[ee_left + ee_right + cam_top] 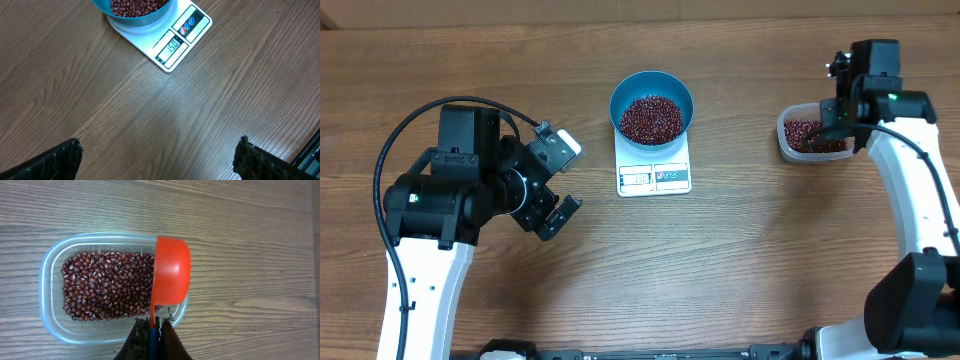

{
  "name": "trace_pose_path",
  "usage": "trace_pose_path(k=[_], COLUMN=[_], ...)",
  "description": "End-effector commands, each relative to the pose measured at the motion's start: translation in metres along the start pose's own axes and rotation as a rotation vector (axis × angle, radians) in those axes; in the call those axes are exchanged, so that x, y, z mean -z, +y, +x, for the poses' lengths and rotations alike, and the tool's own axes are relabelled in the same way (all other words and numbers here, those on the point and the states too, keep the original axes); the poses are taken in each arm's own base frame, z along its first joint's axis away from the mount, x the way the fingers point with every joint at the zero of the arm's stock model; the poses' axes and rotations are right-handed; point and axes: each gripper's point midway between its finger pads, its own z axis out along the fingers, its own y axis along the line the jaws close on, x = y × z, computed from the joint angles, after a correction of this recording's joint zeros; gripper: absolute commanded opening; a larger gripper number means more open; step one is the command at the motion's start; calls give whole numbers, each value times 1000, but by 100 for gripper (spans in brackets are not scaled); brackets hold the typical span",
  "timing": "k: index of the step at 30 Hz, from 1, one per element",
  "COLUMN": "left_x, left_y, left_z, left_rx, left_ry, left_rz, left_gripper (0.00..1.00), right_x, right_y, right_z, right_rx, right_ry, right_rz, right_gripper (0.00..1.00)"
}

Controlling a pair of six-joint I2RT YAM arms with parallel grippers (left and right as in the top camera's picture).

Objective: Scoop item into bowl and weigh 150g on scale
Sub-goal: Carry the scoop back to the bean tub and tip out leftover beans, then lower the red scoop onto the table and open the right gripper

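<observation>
My right gripper turns toward the scale (654, 175) next, moves back and down, and releases the scoop, since the bare wood lies below it, nearer my base.
A blue bowl (652, 106) holding dark red beans (651, 117) stands on the white scale (654, 175), whose display (173, 46) is lit. At the right, a clear tub (54, 275) holds more beans (107, 292). My right gripper (154, 325) is shut on the handle of an orange scoop (171, 270), whose cup hangs over the tub's right end, turned on its side. My left gripper (558, 180) stands open and empty over bare table left of the scale; its fingertips (65, 157) show at the bottom corners of the left wrist view.
The clear tub (810, 133) sits near the right edge of the wooden table (740, 260), partly under the right arm. Between the scale and the tub lies bare wood.
</observation>
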Motion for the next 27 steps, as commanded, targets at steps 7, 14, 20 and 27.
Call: trace_pose_path(k=[7,14,20,27], left_x=[-2,-2,-2,-2], left_y=[-1,-1,-1,-1], left_z=[1,1,1,1], left_rx=[10,10,10,10], left_ry=[5,5,5,5], left_rz=[5,5,5,5], left_gripper=[100,100,100,99], right_x=[80,141,133,97], right_y=[15,60,67,82], right_z=[-8,34,77,94], right_rx=[-264,-329,-480,-605], right_ry=[-125,-27,147,138], right_rz=[-184,-645,-793,-969], right_gripper=[4,4,4,4])
